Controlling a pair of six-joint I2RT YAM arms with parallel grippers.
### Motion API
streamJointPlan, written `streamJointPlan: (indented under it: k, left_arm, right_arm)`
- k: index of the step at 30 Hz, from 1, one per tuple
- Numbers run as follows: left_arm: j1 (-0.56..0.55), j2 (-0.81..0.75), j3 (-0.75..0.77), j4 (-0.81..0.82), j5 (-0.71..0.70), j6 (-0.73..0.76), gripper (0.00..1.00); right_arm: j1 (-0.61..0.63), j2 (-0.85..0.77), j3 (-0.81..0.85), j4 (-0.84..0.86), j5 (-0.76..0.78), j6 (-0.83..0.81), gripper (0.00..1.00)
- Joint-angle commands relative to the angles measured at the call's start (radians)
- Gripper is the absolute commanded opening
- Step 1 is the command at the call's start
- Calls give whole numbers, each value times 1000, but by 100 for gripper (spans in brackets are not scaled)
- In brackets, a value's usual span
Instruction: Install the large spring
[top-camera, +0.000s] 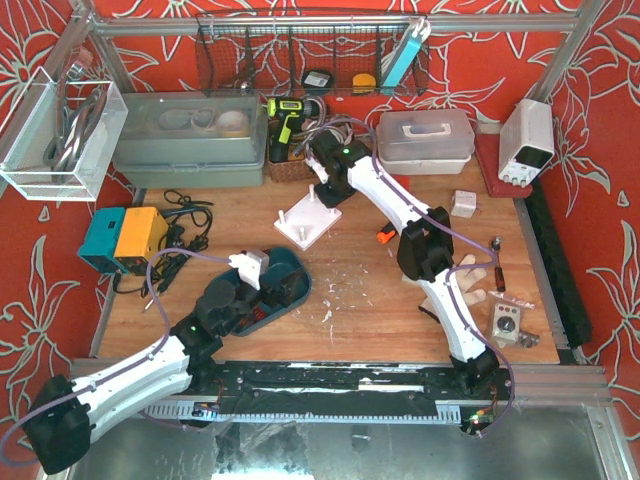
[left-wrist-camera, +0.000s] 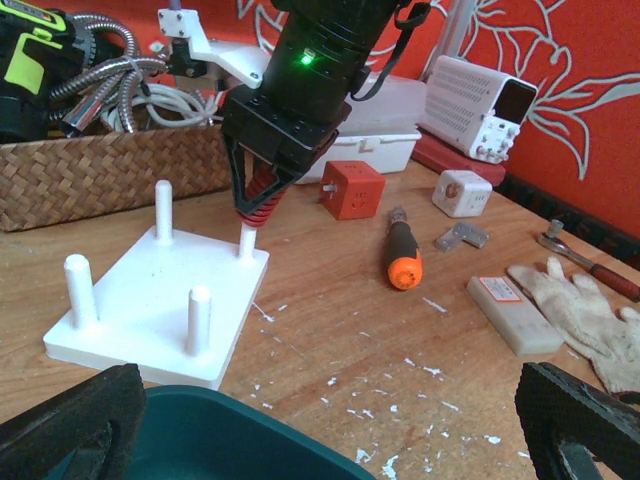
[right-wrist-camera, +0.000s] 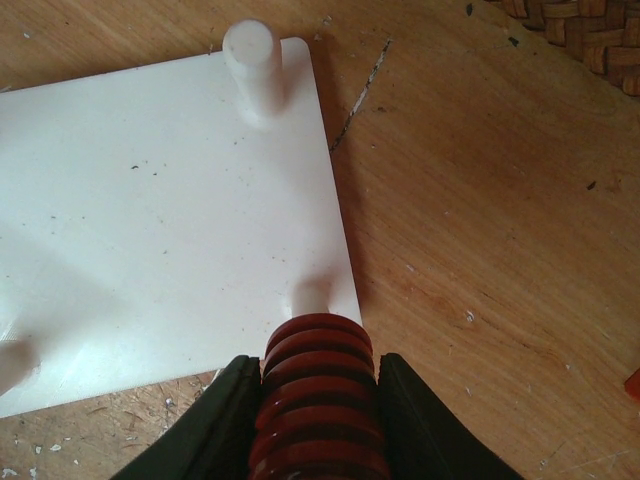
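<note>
I need to tilt my open, empty left gripper fingers-down and lower it onto a red spring in the teal tray (left-wrist-camera: 230, 440) below.
My right gripper (right-wrist-camera: 318, 400) is shut on the large red spring (right-wrist-camera: 318, 385) and holds it upright. The spring's lower end sits just over a corner peg (right-wrist-camera: 312, 295) of the white base plate (right-wrist-camera: 150, 200), and the peg's tip meets the coil. The left wrist view shows the same: the spring (left-wrist-camera: 258, 200) above the peg (left-wrist-camera: 247, 240) on the plate (left-wrist-camera: 140, 300). From above, the right gripper (top-camera: 325, 192) is at the plate's (top-camera: 305, 225) right corner. My left gripper (left-wrist-camera: 320, 440) is open and empty over the teal tray (left-wrist-camera: 230, 440), with its fingers (left-wrist-camera: 70, 425) wide apart.
Three other pegs stand on the plate, one of them (left-wrist-camera: 199, 318) at its near edge. A wicker basket (left-wrist-camera: 100, 170) lies behind the plate. An orange cube (left-wrist-camera: 351, 188), a screwdriver (left-wrist-camera: 402, 255), a white cube (left-wrist-camera: 460, 192) and a glove (left-wrist-camera: 590, 310) lie to the right.
</note>
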Motion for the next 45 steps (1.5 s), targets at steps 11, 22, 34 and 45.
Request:
streamJointPlan:
  k: [11,22,34,45]
  left_arm:
    - [-5,-10,10,4,-12,9,100]
    - [-5,-15,11,-3,-24,9,100]
    - [-5,-64,80,-214,-222,-224,100]
    - [-2,13,472,-1028,-402,-804,100]
  right_arm:
    - [-11,57,77,-72,5,-26,43]
    - [-10,13,122,-69,10,-29,51]
    - [-11,-392,-248,35,-20,65,61]
    - [0,-1016,-1097,551,-242,303,99]
